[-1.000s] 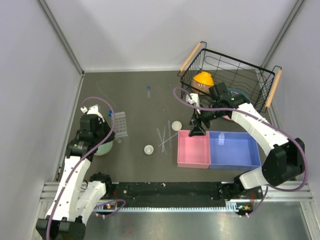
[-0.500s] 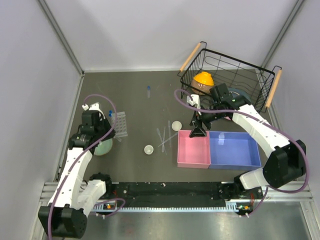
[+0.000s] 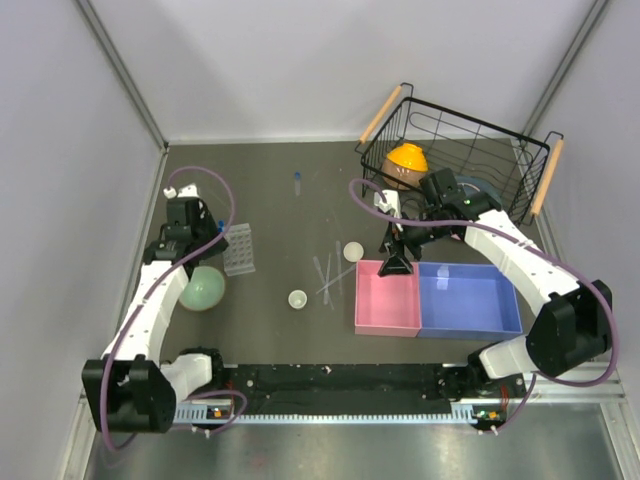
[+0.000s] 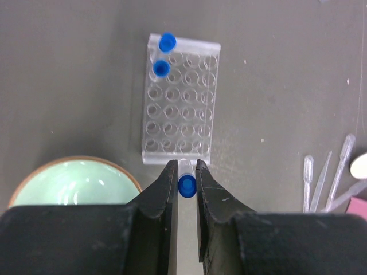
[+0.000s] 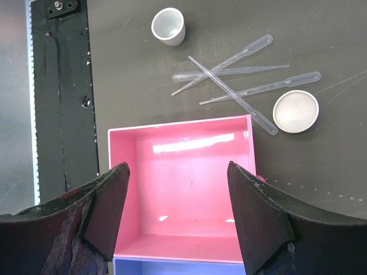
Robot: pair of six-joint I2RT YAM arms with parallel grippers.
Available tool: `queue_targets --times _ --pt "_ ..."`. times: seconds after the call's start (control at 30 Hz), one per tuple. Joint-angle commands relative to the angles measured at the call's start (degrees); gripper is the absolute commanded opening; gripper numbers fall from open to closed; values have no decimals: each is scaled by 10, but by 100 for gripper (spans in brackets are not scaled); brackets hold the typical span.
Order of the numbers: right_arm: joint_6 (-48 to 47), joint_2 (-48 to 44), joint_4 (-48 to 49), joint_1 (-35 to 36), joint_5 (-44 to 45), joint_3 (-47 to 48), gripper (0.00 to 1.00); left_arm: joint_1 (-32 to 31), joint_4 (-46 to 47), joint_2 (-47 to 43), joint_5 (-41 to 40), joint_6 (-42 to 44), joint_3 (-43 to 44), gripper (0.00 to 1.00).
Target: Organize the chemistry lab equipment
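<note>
I next need to lower my left gripper outward onto the clear tube rack [image 4: 181,98], close beside its blue-capped tubes, and release the tube at the empty holes.
My left gripper [image 4: 184,172] is shut on a small clear tube with a blue cap [image 4: 186,184], held just short of the near edge of the clear tube rack [image 4: 181,98]. Two blue-capped tubes [image 4: 164,55] stand in the rack's far left corner. The rack shows at the left of the top view [image 3: 238,248], beside my left gripper [image 3: 182,215]. One more tube [image 3: 297,179] lies far back. My right gripper [image 5: 178,172] is open and empty above the pink bin [image 5: 182,189]. Several pipettes [image 5: 241,80] and two white dishes [image 5: 168,26] [image 5: 295,111] lie beyond it.
A pale green bowl [image 3: 202,289] sits near the rack. A blue bin [image 3: 468,300] adjoins the pink one. A black wire basket [image 3: 455,160] at back right holds the orange bowl [image 3: 406,160] and plates. Grey walls close in three sides.
My left arm has moved back off the green bowl, which now shows fully, bringing the tube to the rack's near edge. The right arm has barely moved.
</note>
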Motion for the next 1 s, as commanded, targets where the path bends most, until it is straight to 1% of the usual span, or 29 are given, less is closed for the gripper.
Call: queue_targets --times 0.0,0.43,0.97 --pt "-11 -18 10 -3 -21 0 70 25 61 32 -30 19 39 5" --pt "-13 -9 10 -3 -22 3 70 59 103 125 -7 42 74 5" --pt "-11 -4 11 -3 -20 5 70 66 114 196 -3 51 85 6"
